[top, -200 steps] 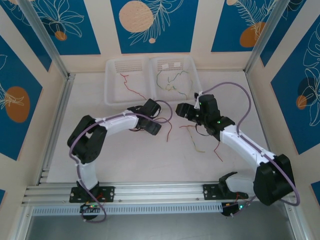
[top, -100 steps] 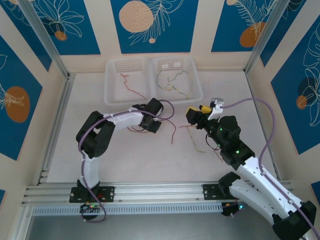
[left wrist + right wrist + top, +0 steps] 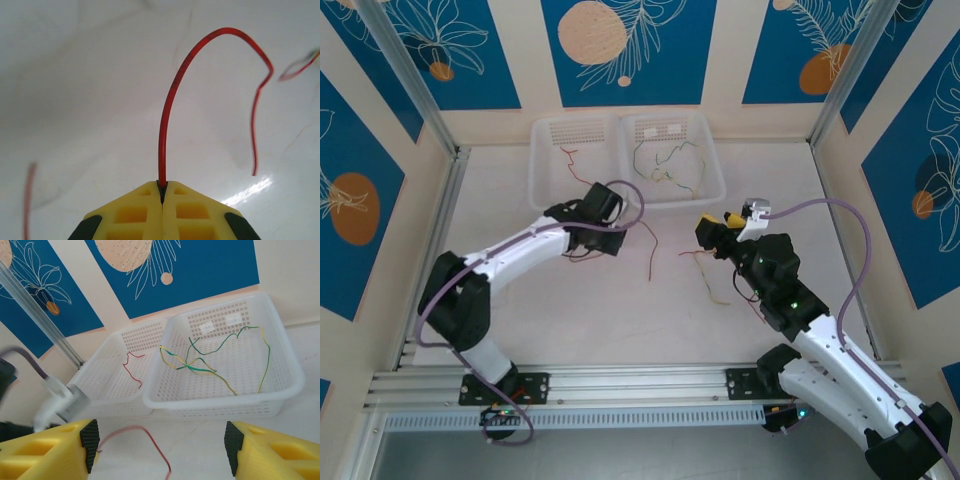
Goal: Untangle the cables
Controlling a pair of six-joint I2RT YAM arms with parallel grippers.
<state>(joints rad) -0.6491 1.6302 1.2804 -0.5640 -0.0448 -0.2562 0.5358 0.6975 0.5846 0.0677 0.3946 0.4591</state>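
Observation:
I will raise my left gripper and swing it outward over the basket holding a red cable (image 3: pixel 572 172) to let go of my red cable, because that basket is outward of my gripper.
My left gripper (image 3: pixel 620 238) is shut on the middle of a red cable (image 3: pixel 652 255), which arches out from the closed yellow fingertips (image 3: pixel 161 187) and drops to the table (image 3: pixel 172 95). That same red cable (image 3: pixel 150 440) shows in the right wrist view, low between the fingers of my part-open right gripper (image 3: pixel 160 450). The right gripper (image 3: pixel 705 235) hovers over a small tangle of red and yellow-green cables (image 3: pixel 712 285) on the table. One red cable (image 3: pixel 582 170) lies in the left basket. Several green and yellow cables (image 3: pixel 210 365) lie in the right basket.
Two white perforated baskets stand side by side at the back, the left basket (image 3: pixel 535 170) and the right basket (image 3: pixel 715 175). Thick purple-grey arm cables (image 3: pixel 820 215) loop above the table. Aluminium frame posts (image 3: pixel 410 80) border the workspace.
The left arm has swung left and back toward the baskets, dragging the red cable with it. The right arm pulled back a second ago and has since held still.

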